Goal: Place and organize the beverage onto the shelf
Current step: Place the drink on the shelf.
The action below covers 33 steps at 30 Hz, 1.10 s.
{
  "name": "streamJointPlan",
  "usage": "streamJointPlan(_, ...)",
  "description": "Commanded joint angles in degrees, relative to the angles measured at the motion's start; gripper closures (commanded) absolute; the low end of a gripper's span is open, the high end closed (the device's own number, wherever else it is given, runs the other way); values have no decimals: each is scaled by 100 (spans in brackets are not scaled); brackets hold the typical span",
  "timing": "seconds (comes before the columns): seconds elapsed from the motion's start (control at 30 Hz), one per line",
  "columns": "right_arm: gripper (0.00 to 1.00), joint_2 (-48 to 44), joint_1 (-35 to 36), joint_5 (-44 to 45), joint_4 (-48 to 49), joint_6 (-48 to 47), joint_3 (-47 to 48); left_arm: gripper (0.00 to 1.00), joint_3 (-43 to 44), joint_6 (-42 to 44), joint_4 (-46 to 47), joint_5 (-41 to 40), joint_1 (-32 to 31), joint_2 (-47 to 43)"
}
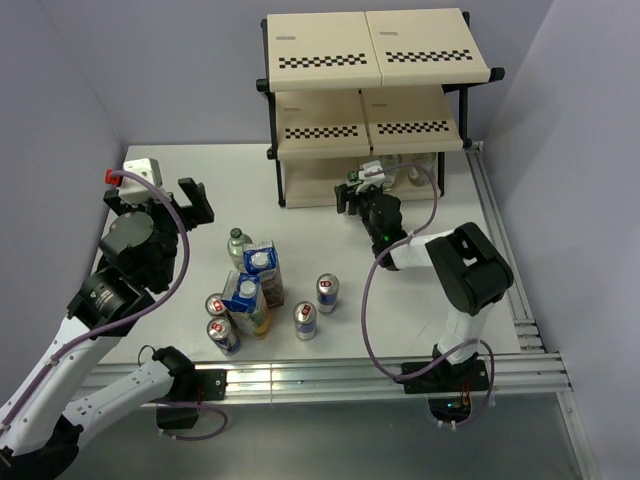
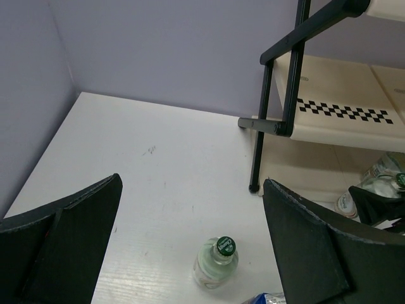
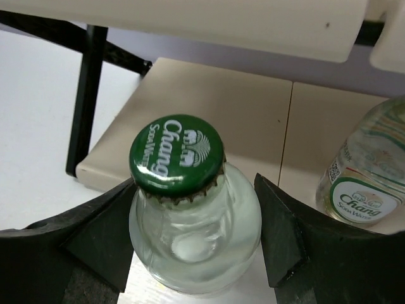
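Note:
My right gripper reaches outward beneath the middle board next and releases the green-capped bottle there, since a bare part of the shelf's lowest board lies outward of it.
The shelf (image 1: 375, 60) stands at the back of the table, and its lowest cream board (image 3: 209, 107) lies just ahead of my right gripper (image 3: 195, 190). That gripper (image 1: 350, 195) is shut on a clear bottle (image 3: 193, 240) with a green cap, upright at the board's front edge. Another clear bottle (image 3: 364, 183) stands on that board to the right. My left gripper (image 2: 191, 183) is open and empty, hovering above a lone green-capped bottle (image 2: 216, 261) on the table. Two cartons (image 1: 262, 262) (image 1: 243, 295) and several blue-and-silver cans (image 1: 305, 320) stand at the centre front.
The shelf's black frame post (image 2: 261, 126) rises to the right of the left gripper. Purple walls close in the table on the left, back and right. A metal rail (image 1: 500, 260) runs along the table's right side.

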Motion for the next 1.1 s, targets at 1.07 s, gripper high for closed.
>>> streamJointPlan(1.07, 100, 1560, -381, 290, 2738, 432, 1762, 0, -255, 127, 572, 260, 3, -479)
